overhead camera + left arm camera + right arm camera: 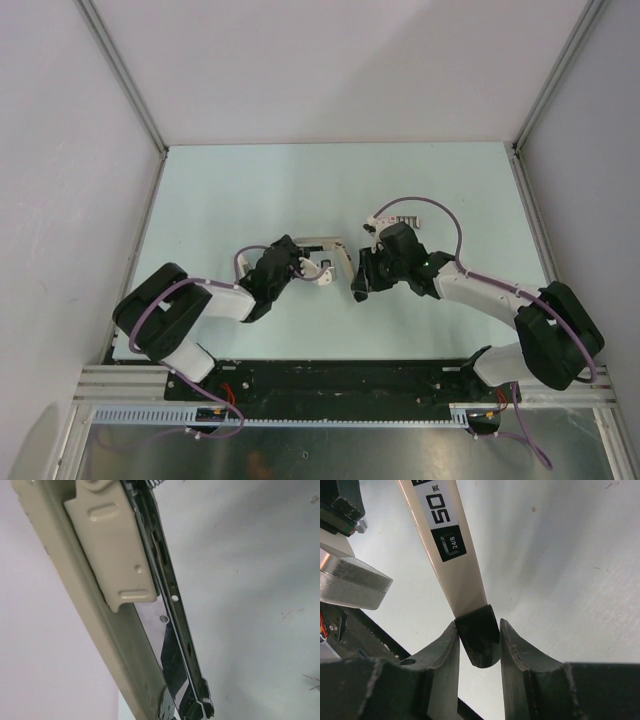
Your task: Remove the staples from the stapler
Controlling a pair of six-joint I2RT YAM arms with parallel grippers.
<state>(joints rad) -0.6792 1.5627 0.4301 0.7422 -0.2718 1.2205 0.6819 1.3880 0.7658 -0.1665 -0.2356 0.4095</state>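
Note:
The right gripper carries the stapler sideways and down next. It releases it on the clear tabletop, which lies below the gripper and to its right in the top view.
A beige stapler (335,243) is held open above the table between my two arms. My left gripper (318,270) is open around its lower half. In the left wrist view the beige body (100,630) and the metal magazine rail (181,625) fill the frame, and my own fingers do not show. I cannot tell whether staples lie in the rail. My right gripper (358,288) is shut on the black tip (480,635) of the stapler's beige top arm (455,565), with a finger on each side of it.
The pale table (250,190) is walled by white panels on the left, right and back. A ribbed white piece (405,217) shows just beyond the right wrist. A few thin loose bits (311,678) lie on the table surface.

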